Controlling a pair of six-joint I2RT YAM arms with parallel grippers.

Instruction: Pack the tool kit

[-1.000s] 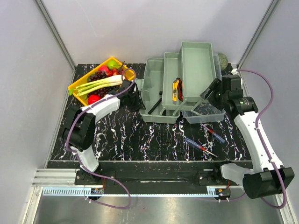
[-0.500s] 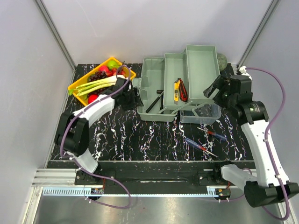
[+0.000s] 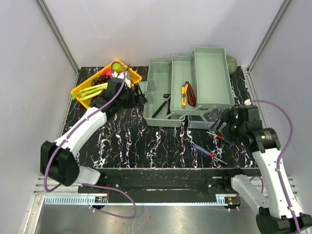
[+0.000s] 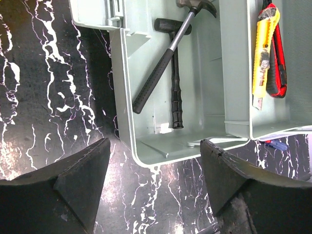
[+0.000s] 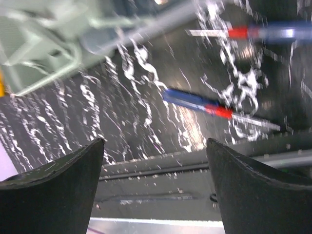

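My right gripper should next move back and down and turn so its fingers are on both sides of the red collar by the handle (image 3: 210,155) (image 5: 219,111), because the nearer screwdriver lies at a slant on the tabletop.
The pale grey-green toolbox (image 3: 160,92) stands open at the back middle, its trays (image 3: 210,73) folded out to the right and its clear lid (image 3: 207,118) lying at the front right. Two hammers (image 4: 161,73) lie in the box. A yellow cutter (image 3: 183,94) and a red cutter (image 3: 191,93) lie in the middle tray; the left wrist view shows them too (image 4: 262,48). Two red and blue screwdrivers (image 3: 222,139) (image 3: 207,152) lie on the table. My left gripper (image 3: 140,95) is open and empty just left of the box (image 4: 156,190). My right gripper (image 3: 222,125) is open and empty above the screwdrivers (image 5: 214,109).
A yellow tray (image 3: 84,86) of fruit and vegetables stands at the back left, behind my left arm. A round green thing (image 3: 232,62) lies at the back right corner. Grey walls close in the table on three sides.
The toolbox trays swung out farther right and the box shifted. My right gripper then came off the tray and drew back over the screwdrivers. My left arm rose.
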